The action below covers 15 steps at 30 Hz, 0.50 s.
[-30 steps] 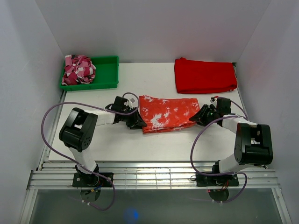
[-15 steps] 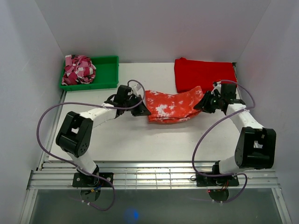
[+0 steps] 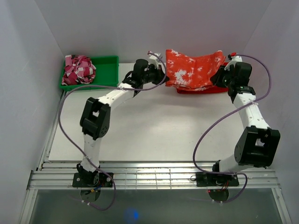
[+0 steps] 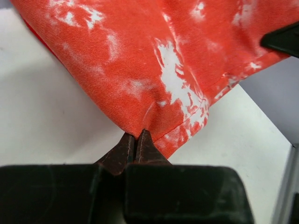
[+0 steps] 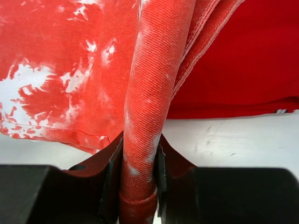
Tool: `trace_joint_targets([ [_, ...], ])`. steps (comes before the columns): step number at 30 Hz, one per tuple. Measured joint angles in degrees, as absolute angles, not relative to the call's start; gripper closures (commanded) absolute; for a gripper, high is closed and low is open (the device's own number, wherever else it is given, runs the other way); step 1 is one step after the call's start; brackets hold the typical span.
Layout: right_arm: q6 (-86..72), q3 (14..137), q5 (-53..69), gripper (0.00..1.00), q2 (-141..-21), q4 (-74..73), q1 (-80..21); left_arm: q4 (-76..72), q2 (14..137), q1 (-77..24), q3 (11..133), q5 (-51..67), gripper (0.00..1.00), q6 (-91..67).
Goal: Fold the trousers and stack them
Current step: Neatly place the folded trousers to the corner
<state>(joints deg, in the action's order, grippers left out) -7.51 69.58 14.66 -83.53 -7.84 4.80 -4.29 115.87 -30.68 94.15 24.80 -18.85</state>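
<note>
The trousers [image 3: 194, 69] hang past the red cloth toward the green tray, so my right gripper will move next away from the green tray and down over the red cloth.
The folded orange-red trousers [image 3: 194, 69] with white splotches hang between my two grippers at the back of the table, sagging in the middle above the plain red folded cloth [image 3: 202, 88]. My left gripper [image 3: 163, 73] is shut on the trousers' left edge; in the left wrist view its tips [image 4: 135, 138] pinch the cloth [image 4: 154, 56]. My right gripper [image 3: 221, 74] is shut on the right edge; in the right wrist view a thick roll of the trousers [image 5: 149, 93] sits between the jaws [image 5: 138, 158], with the red cloth [image 5: 252, 60] behind.
A green tray [image 3: 105, 74] at the back left holds a bundle of pink and white patterned cloth [image 3: 78, 69]. White walls close the table at the back and on both sides. Purple cables loop from both arms.
Both grippers have carried the trousers from the middle of the table up and back to above the plain red cloth. Both arms are now stretched far out.
</note>
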Motion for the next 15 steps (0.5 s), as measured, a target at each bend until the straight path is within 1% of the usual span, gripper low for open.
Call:
trace_joint_targets([
  [5, -5.3, 71.9, 11.4, 0.92, -92.2, -1.3, 8.0, -10.2, 135.5, -32.1, 111.1, 22.9, 1.00, -17.9],
  [11, -2.9, 73.8, 8.4, 0.92, -101.1, 5.7, 10.2, -17.3, 150.1, -34.1, 122.5, 21.0, 1.00, -17.4],
  [15, -2.3, 74.1, 7.4, 0.92, -105.3, 10.8, 11.5, -23.1, 156.9, -34.7, 128.5, 19.8, 1.00, -17.4],
])
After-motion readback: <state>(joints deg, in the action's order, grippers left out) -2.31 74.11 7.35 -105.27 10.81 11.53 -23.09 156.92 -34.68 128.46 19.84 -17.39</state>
